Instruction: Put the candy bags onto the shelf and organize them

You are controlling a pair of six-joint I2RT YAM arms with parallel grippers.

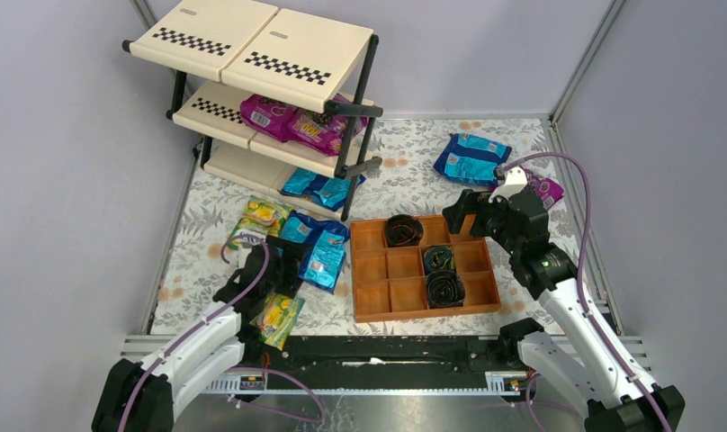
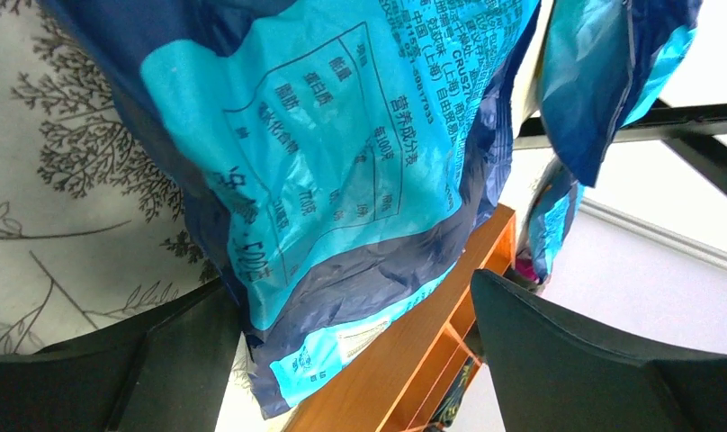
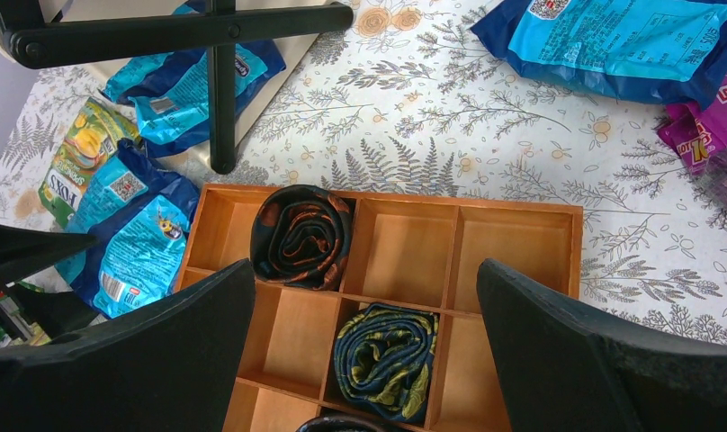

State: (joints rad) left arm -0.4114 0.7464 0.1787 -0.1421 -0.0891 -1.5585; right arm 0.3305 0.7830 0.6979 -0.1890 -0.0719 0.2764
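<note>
I should next keep my left gripper where it is and close its spread fingers across the blue bag's lower end [image 1: 309, 271] [image 2: 319, 310], which is already between them.
The shelf [image 1: 252, 40] stands at the back left. Magenta candy bags [image 1: 288, 121] lie on its middle tier and a blue one [image 1: 315, 187] on the bottom tier. Loose on the table are a blue bag [image 1: 319, 247], two green-yellow bags [image 1: 261, 216] [image 1: 277, 317], another blue bag [image 1: 472, 157] and a magenta bag [image 1: 547, 187]. My left gripper [image 1: 283, 261] is open, with the lower end of the blue bag [image 2: 324, 162] between its wide-spread fingers [image 2: 558, 360]. My right gripper [image 3: 364, 270] hangs open over the tray, holding nothing.
An orange-brown compartment tray [image 1: 387, 265] sits mid-table with three dark coiled rolls [image 1: 403, 229] in it. A black shelf post [image 3: 220, 90] stands just beyond the tray's far left corner. Grey walls close in the table on three sides.
</note>
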